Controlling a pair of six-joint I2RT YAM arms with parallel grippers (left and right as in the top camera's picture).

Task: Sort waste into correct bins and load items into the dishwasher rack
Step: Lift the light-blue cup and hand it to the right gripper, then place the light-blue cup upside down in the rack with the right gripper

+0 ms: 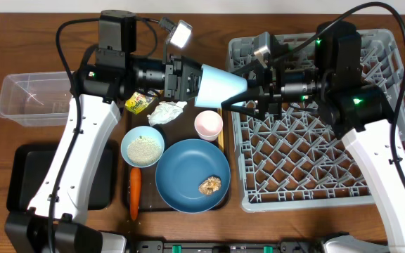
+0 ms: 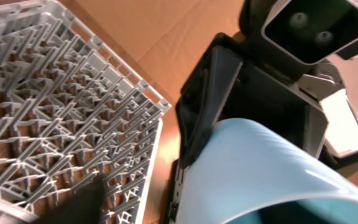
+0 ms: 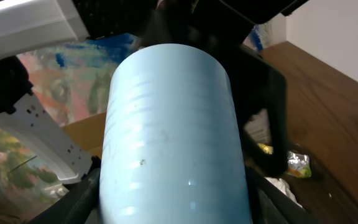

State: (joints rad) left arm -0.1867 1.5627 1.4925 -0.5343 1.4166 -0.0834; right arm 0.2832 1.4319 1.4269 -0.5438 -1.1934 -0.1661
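Note:
My right gripper swings to the right in the overhead view next and lowers the cup onto the rack's wires far from the tray (image 1: 340,150), as they stand empty.
The small light blue cup (image 1: 220,86) (image 3: 173,137) hangs on its side in the air between both arms, left of the grey dishwasher rack (image 1: 315,161). My right gripper (image 1: 248,90) (image 3: 176,208) is shut on its narrow end, with a dark finger against each side. At the wide rim (image 2: 266,168) sits my left gripper (image 1: 190,81), standing open. Its one visible finger (image 2: 79,202) is well apart from the cup wall. Below on the serving tray lie the dark blue plate (image 1: 181,176) with a brown lump (image 1: 210,185), the bowl of rice (image 1: 143,149), the pink cup (image 1: 208,124) and the carrot (image 1: 134,193).
The white tissue (image 1: 166,112) and the yellow wrapper (image 1: 138,102) lie at the back of the brown serving tray (image 1: 128,130). A clear tub (image 1: 34,98) stands at the far left, with the black tray (image 1: 27,176) in front of it. The rack fills the right side.

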